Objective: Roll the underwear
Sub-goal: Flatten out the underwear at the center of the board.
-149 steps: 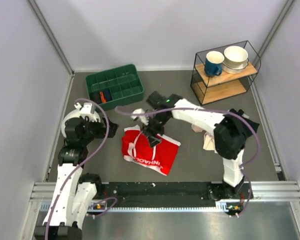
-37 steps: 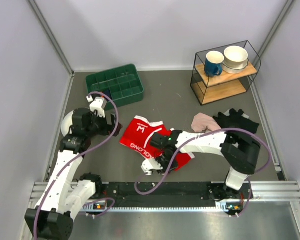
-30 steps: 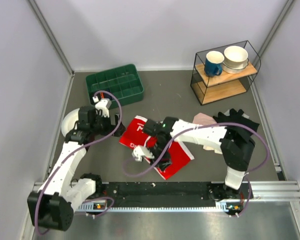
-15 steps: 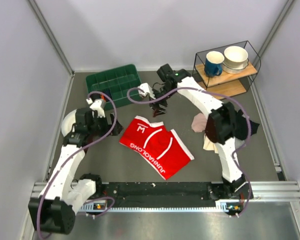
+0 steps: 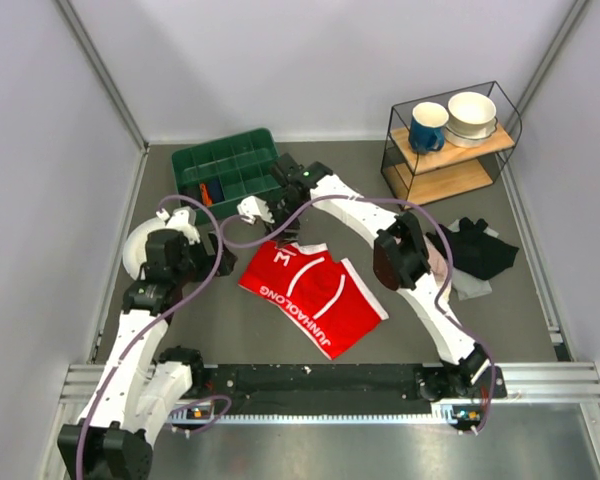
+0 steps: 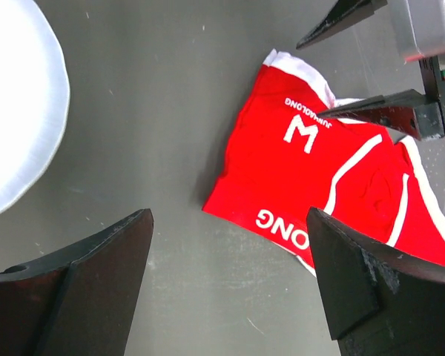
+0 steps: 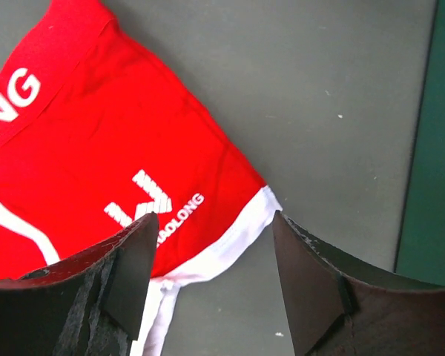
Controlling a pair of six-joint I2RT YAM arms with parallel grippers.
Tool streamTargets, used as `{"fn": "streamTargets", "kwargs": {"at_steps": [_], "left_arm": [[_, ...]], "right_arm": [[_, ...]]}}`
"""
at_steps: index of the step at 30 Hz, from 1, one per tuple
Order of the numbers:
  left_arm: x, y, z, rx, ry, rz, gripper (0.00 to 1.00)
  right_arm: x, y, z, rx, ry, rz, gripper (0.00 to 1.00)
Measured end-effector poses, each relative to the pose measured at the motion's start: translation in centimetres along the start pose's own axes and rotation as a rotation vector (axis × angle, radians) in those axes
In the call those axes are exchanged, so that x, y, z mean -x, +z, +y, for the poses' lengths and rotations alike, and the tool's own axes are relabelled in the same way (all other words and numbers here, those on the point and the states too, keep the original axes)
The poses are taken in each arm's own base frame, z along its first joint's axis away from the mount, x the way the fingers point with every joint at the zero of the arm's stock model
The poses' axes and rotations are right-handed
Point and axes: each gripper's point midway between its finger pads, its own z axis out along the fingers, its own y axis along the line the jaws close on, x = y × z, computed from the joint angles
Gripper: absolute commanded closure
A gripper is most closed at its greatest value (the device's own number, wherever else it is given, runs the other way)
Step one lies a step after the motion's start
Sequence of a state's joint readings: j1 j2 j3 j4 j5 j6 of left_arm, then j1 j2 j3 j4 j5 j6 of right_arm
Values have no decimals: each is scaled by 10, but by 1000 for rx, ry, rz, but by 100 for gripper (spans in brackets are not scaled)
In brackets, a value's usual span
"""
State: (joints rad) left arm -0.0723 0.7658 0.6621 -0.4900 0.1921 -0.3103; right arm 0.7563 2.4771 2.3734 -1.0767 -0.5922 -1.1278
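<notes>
The underwear's white-trimmed far edge by the corner (image 7: pixel 246 228) lies below the robot's right gripper, not yet between its open fingers, so the right gripper should move down and slightly outward to it next and close.
The red underwear (image 5: pixel 312 288) lies spread flat on the grey table, with white trim and white lettering facing up. My right gripper (image 5: pixel 280 226) is open and empty, hovering over the garment's far-left corner. In the right wrist view the white-trimmed corner (image 7: pixel 230 245) lies below the open fingers (image 7: pixel 133 259) of that gripper (image 7: pixel 215 222), not yet between them. My left gripper (image 5: pixel 198 260) is open and empty, to the left of the underwear. In the left wrist view the underwear (image 6: pixel 311 170) lies ahead of that gripper (image 6: pixel 228 222), with bare table between the jaws.
A green divided bin (image 5: pixel 230 170) stands at the back left. A wire shelf (image 5: pixel 450 150) with a blue mug and white bowls stands at the back right. A black garment (image 5: pixel 477 250) and a pink cloth (image 5: pixel 436 258) lie right. A white plate (image 6: pixel 15 111) lies left.
The right gripper let go of the underwear, lifted to the back, and has now swung left and down over its far-left corner. The left gripper drew back slightly. The underwear has lain flat since.
</notes>
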Motion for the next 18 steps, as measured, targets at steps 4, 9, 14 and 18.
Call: {"fn": "streamTargets", "kwargs": {"at_steps": [4, 9, 14, 18], "left_arm": [[-21, 8, 1, -10, -110, 20, 14], [-50, 21, 9, -6, -243, 6, 15], [-78, 38, 18, 16, -340, 54, 17], [-80, 49, 20, 22, -359, 70, 19]], "right_arm": [[-5, 12, -9, -34, 36, 15, 44], [-16, 16, -22, -88, 85, 31, 45], [-22, 20, -30, -121, 112, 42, 45], [-27, 27, -30, -119, 125, 47, 48]]}}
